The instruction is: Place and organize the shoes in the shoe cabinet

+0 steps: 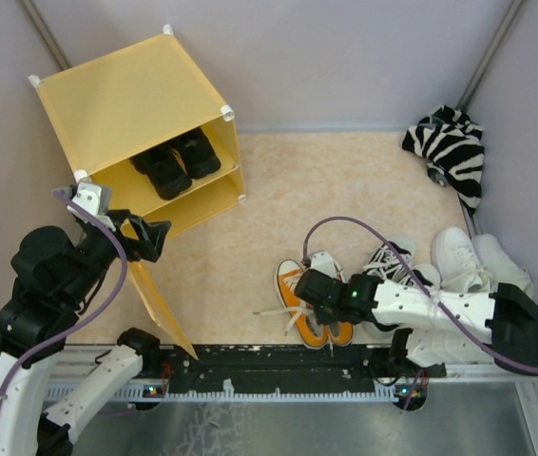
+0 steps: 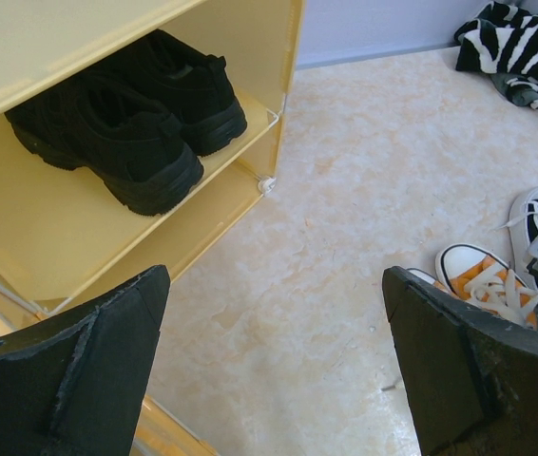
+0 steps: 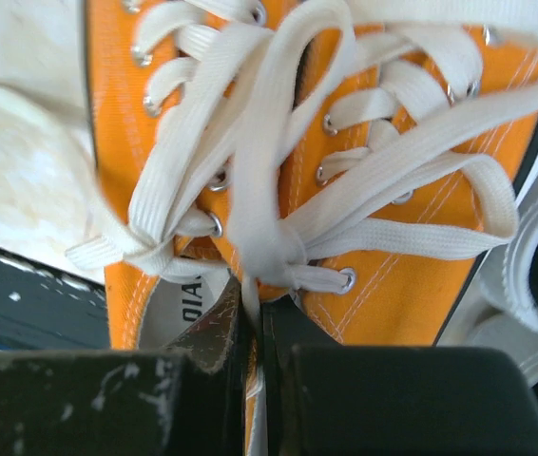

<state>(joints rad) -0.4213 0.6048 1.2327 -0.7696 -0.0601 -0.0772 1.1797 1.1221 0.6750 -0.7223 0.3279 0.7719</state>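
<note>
The orange sneakers are well away from the cabinet's empty lower section, so my right gripper should next carry them outward and across onto the bare floor before it.
In the right wrist view my right gripper is shut on the inner collars of the orange sneakers, pinching the two shoes together just below their white laces. From above, this gripper sits over the heels of the orange pair near the front rail. The yellow shoe cabinet stands at the back left with the black shoes on its upper shelf. My left gripper hangs open in front of the cabinet, holding nothing. Its wrist view shows the black pair and the lower compartment.
Black-and-white sneakers and white sneakers lie right of the orange pair, partly under my right arm. A zebra-striped cloth sits in the back right corner. The cabinet's door panel hangs open toward the front rail.
</note>
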